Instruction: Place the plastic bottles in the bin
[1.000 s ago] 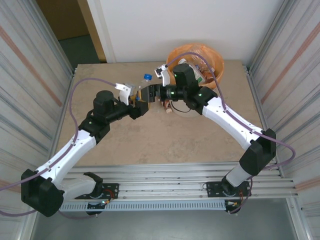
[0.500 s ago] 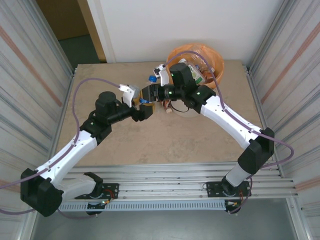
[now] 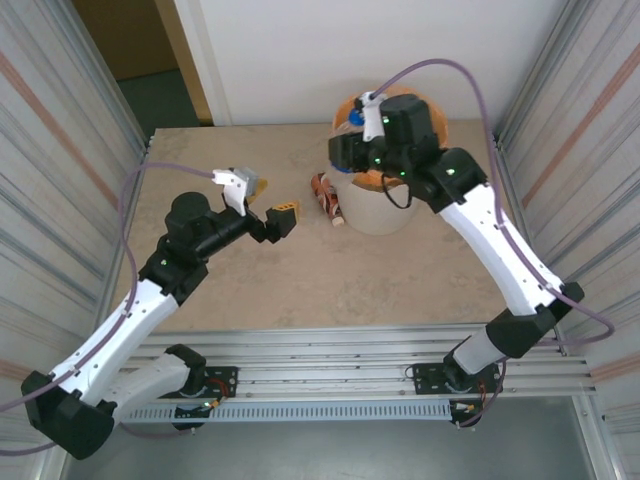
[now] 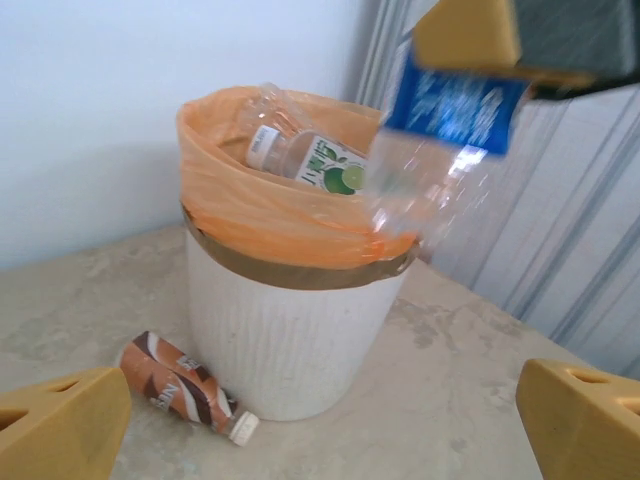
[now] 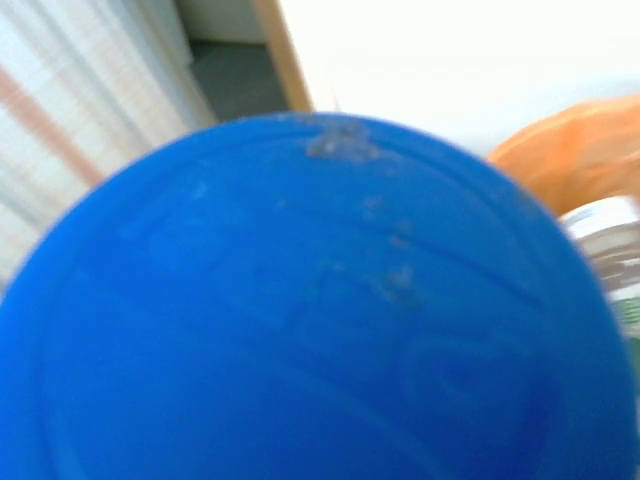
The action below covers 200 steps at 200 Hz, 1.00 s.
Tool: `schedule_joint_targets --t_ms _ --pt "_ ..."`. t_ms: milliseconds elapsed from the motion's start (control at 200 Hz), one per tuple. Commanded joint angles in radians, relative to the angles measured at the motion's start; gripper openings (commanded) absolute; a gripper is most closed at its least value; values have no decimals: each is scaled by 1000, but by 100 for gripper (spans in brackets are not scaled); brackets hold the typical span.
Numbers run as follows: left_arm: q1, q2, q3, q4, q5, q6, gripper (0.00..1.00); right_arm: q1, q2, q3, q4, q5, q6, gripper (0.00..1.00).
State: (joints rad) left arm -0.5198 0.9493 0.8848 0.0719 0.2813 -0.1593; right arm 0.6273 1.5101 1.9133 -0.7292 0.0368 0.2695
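The bin's orange-lined opening (image 3: 432, 114) (image 5: 598, 155) is beside my right gripper, and its clear bottle still hangs at the bin's rim. My right gripper should next carry the bottle sideways over the bin's opening and let it go.
The bin (image 3: 374, 214) is a cream-white bucket lined with an orange bag (image 4: 240, 215), at the back of the table. Several plastic bottles (image 4: 305, 158) lie inside it. My right gripper (image 3: 348, 140) hangs over the bin's left rim, shut on a clear bottle (image 4: 430, 165) with a blue label. That bottle's blue cap (image 5: 320, 300) is pressed close to the right wrist camera. A brown-labelled bottle (image 3: 327, 198) lies on the table against the bin's left side, also seen from the left wrist (image 4: 180, 386). My left gripper (image 3: 264, 203) stands open and empty, left of that bottle.
Corrugated metal walls (image 3: 70, 150) close in the table on the left and right, with a white wall behind the bin. The table (image 3: 320, 280) is bare stone-coloured surface between the arms and the bin.
The left gripper has let go of the clear bottle, opened wide and drawn back left. The right gripper has closed on that bottle and carried it up over the bin.
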Motion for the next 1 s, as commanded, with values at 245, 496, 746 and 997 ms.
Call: schedule_joint_targets --t_ms 245,496,746,997 --pt "-3 -23 -27 -14 -157 12 99 -215 29 192 -163 191 -195 34" --pt "-2 -13 -29 -14 -168 3 99 -267 176 326 -221 226 -276 35" --pt "-2 -17 -35 -20 -171 -9 99 -283 320 429 -285 311 -316 36" --pt "-2 -20 -41 -22 -185 -5 99 -288 386 439 -315 385 -338 41"
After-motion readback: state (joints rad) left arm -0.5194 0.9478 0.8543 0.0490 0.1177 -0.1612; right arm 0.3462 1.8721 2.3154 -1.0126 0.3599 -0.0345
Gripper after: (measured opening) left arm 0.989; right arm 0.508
